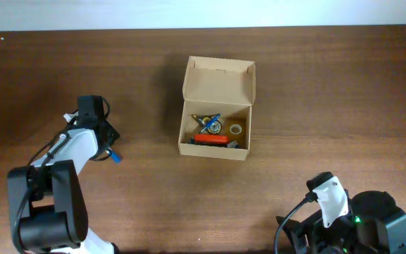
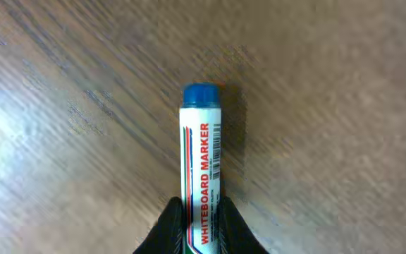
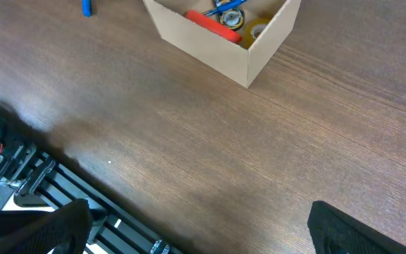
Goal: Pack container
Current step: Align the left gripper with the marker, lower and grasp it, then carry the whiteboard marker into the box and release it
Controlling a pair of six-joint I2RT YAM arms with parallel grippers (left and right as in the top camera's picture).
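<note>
My left gripper is holding the white whiteboard marker and will next lift, turn and swing over the open box. Then it will lower the marker toward the blue pen (image 1: 210, 123).
The container (image 1: 217, 86) is a tan cardboard box, lid flap open at the back, at the table's middle. Inside lie an orange-red stapler (image 1: 211, 140), a blue pen and a tape roll (image 1: 235, 129). It also shows in the right wrist view (image 3: 259, 53). My left gripper (image 2: 201, 219) is shut on a white whiteboard marker with a blue cap (image 2: 201, 159), just above the wood, left of the box; the blue cap shows overhead (image 1: 116, 156). My right gripper (image 3: 203, 229) is open and empty at the front right edge.
The brown wooden table (image 1: 316, 92) spreads all round the box. The table's front edge and black frame rails (image 3: 27, 176) lie under the right gripper. A white wall strip runs along the back.
</note>
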